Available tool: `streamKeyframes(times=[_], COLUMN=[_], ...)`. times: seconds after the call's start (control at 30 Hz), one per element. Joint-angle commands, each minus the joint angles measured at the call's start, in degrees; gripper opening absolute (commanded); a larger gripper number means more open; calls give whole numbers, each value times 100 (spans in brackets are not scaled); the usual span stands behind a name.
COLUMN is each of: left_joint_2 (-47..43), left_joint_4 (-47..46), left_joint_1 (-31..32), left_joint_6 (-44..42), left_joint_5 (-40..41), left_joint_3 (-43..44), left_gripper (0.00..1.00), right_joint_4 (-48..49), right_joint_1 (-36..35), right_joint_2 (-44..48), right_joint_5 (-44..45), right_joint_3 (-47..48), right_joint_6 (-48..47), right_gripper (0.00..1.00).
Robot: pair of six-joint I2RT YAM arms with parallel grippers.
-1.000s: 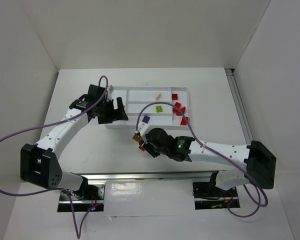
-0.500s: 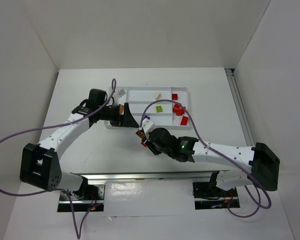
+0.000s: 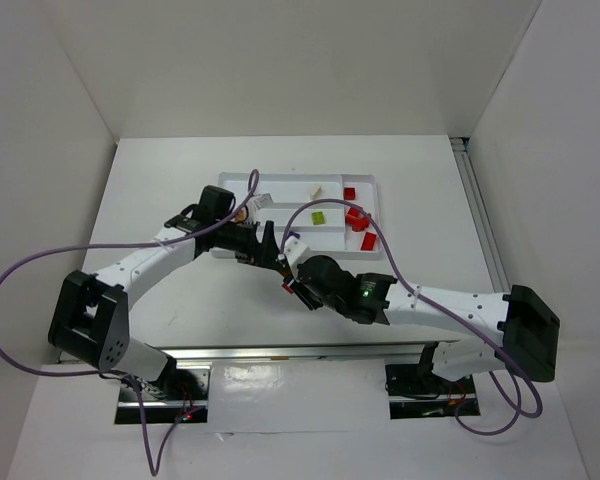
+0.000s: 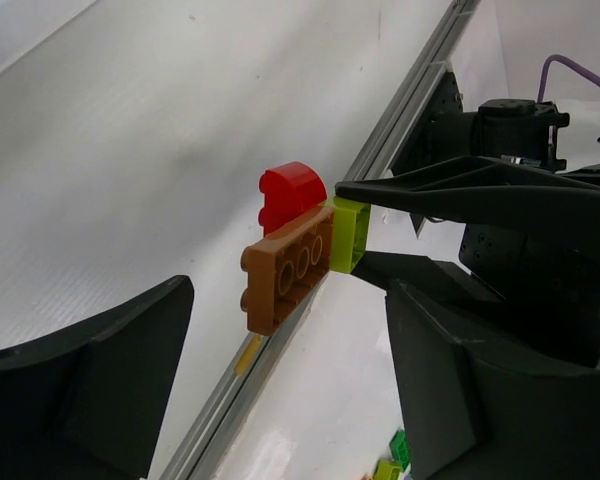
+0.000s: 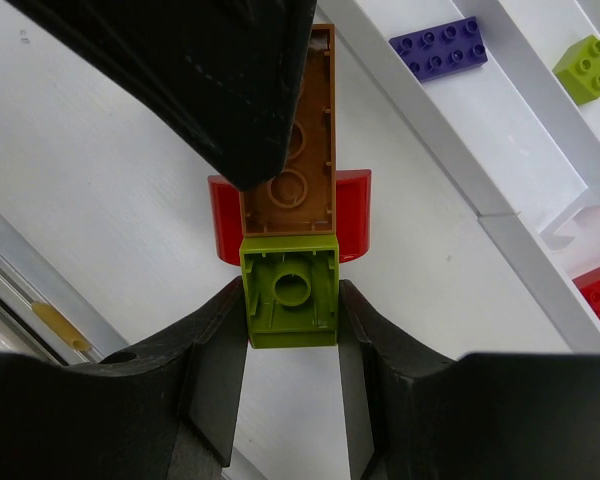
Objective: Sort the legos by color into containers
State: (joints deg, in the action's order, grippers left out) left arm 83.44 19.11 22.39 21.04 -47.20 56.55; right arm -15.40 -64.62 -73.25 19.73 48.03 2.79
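I will next carry the matching lego outward with my right gripper over the tray's sides, lower it and let it go, because the space beside the tray's lime lego lies outward.
My right gripper is shut on a lime green lego, held above the table in front of the tray. An orange-brown plate and a red rounded piece are stuck to that lego. My left gripper stands open with a finger on either side of the orange-brown plate, not gripping it. One left finger partly covers the plate in the right wrist view. From above, both grippers meet at the cluster. The white tray holds a cream lego, a lime one and red ones.
A blue-purple lego lies in a tray slot just beyond the cluster, and thin tray walls run close by. A metal rail lines the table's near edge. White walls enclose the table on three sides.
My left arm has swung from the tray's left end over to the held cluster, its jaws now straddling the orange-brown plate. My right gripper rose slightly, then held still.
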Motion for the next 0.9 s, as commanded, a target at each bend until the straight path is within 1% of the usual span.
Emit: streamKeyframes(times=[0.0,0.03,0.23,0.47,0.57,0.6,0.7,0.77,0.83,0.87], left_joint_2=[119,120,120,304,366,427,489,542,647,647], left_joint_4=[-206,-206,-382,-444,-505,-557,-628,-681,-681,-681], left_joint_1=[37,98,151,204,204,256,257,257,257,257], left_joint_6=[-188,-188,-73,-73,-21,31,32,85,85,85], left_joint_5=[-123,-175,-307,-307,-202,-202,-132,-61,52,53], left_joint_3=[-22,-22,-22,-22,-22,-22,-92,-92,-40,-39], left_gripper=[86,82,72,57,55,53,43,28,18,6], right_joint_4=[345,345,397,572,704,705,898,950,951,951], right_joint_1=[28,28,28,28,81,133,187,187,187,187], right_joint_2=[48,48,-5,-180,-303,-304,-365,-365,-418,-418], right_joint_5=[119,119,171,233,233,233,181,181,181,181], right_joint_3=[66,66,14,-100,-153,-154,-224,-224,-224,-224], right_joint_6=[64,64,64,12,11,11,11,11,11,11], right_gripper=[33,33,33,33,33,33,33,33,33,33])
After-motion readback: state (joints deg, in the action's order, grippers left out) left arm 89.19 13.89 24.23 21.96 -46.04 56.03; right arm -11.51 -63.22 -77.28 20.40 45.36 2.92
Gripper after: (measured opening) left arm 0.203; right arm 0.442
